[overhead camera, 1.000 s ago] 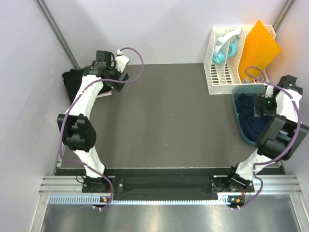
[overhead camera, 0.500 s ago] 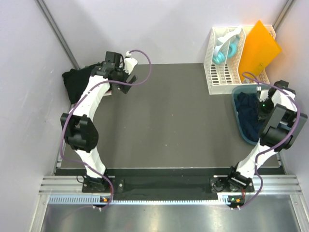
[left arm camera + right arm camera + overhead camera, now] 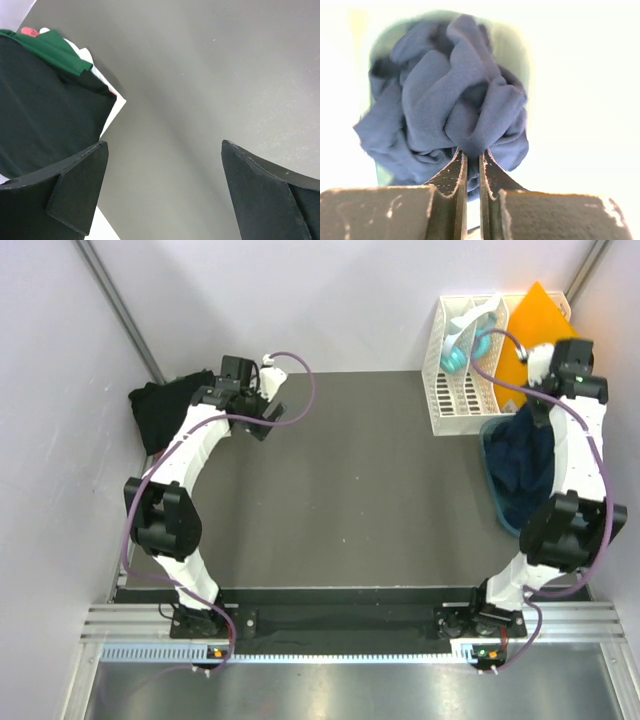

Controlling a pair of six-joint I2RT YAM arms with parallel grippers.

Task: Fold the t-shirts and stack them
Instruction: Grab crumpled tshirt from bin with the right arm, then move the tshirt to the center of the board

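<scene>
My right gripper lifts the shirt still trailing into the tub next, then swings it past the rack over the mat (image 3: 350, 472), since the mat lies empty.
A navy blue t-shirt (image 3: 528, 455) hangs bunched from my right gripper (image 3: 471, 156), which is shut on a fold of the cloth (image 3: 451, 102). Its lower part still trails into the teal tub (image 3: 495, 502) at the right edge of the table. A pile of dark t-shirts (image 3: 162, 412) lies at the far left; in the left wrist view a black one (image 3: 45, 117) shows with a dark green one (image 3: 56, 47) beneath it. My left gripper (image 3: 162, 167) hovers open over the bare grey mat just right of that pile, with nothing between its fingers.
A white slotted rack (image 3: 462, 390) stands at the back right, holding a teal object (image 3: 462, 352) and an orange folder (image 3: 538, 335). A white sheet (image 3: 114, 107) pokes out from under the shirt pile. Walls close in on both sides.
My right gripper has shut on the navy t-shirt in the tub and risen toward the back, pulling the cloth up. The left gripper has drifted right, away from the pile, still open.
</scene>
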